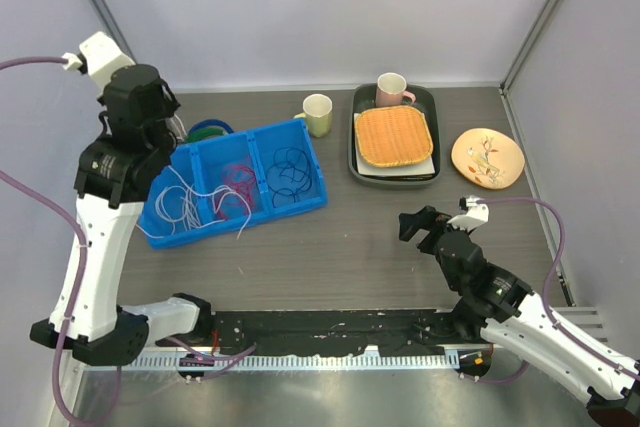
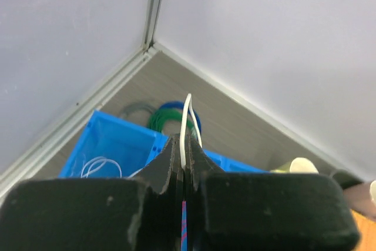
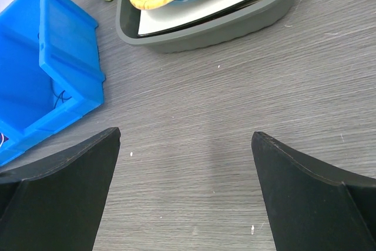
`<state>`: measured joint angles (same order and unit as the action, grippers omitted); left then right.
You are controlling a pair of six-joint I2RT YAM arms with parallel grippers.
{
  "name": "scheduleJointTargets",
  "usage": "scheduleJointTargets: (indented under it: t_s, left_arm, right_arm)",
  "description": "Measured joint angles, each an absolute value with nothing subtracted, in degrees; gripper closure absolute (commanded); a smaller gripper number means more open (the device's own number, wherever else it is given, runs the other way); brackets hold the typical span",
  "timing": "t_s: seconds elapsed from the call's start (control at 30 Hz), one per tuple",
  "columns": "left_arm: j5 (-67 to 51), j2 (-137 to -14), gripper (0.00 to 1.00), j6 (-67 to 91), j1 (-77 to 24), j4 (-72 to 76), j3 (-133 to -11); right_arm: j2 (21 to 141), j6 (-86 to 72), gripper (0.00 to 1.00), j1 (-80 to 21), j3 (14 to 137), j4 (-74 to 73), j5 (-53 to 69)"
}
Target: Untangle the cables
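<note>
The robot's right gripper will next swing to the left in the top view onto the white piece of cable over the bin's middle, because that piece strays across the red cables.
The cables lie in a blue three-part bin: white cables on the left, red cables in the middle, dark blue cables on the right. High over the bin's left end, my left gripper is shut on a white cable, which arches up out of the closed fingertips. More white loops rest in the bin below it. In the top view the left gripper is mostly hidden under its wrist. My right gripper hangs wide open over bare table, holding nothing.
A green-and-blue coil lies behind the bin by the back wall. A pale green mug stands beside a grey tray holding a woven yellow mat and a pink mug. A floral plate sits at the right.
</note>
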<state>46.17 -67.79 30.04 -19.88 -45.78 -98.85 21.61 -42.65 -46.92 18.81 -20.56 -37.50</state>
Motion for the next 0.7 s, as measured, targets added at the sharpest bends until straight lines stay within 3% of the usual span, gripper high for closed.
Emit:
scheduleJointTargets:
  t_s: [0.33, 0.43, 0.7]
  left_arm:
    - [41.8, -74.9, 1.00, 23.8, -18.6, -48.6, -120.6]
    - [33.3, -73.6, 1.00, 23.6, -18.5, -48.7, -120.2]
    - [-3.5, -75.0, 1.00, 24.3, -18.4, -47.7, -118.9]
  right_arm:
    - [21.6, -40.5, 0.03, -46.9, 18.3, -19.2, -35.8]
    - [22.4, -37.3, 0.04, -46.9, 16.8, -13.9, -29.4]
    - [34.8, -28.4, 0.11, -47.4, 16.6, 2.9, -7.7]
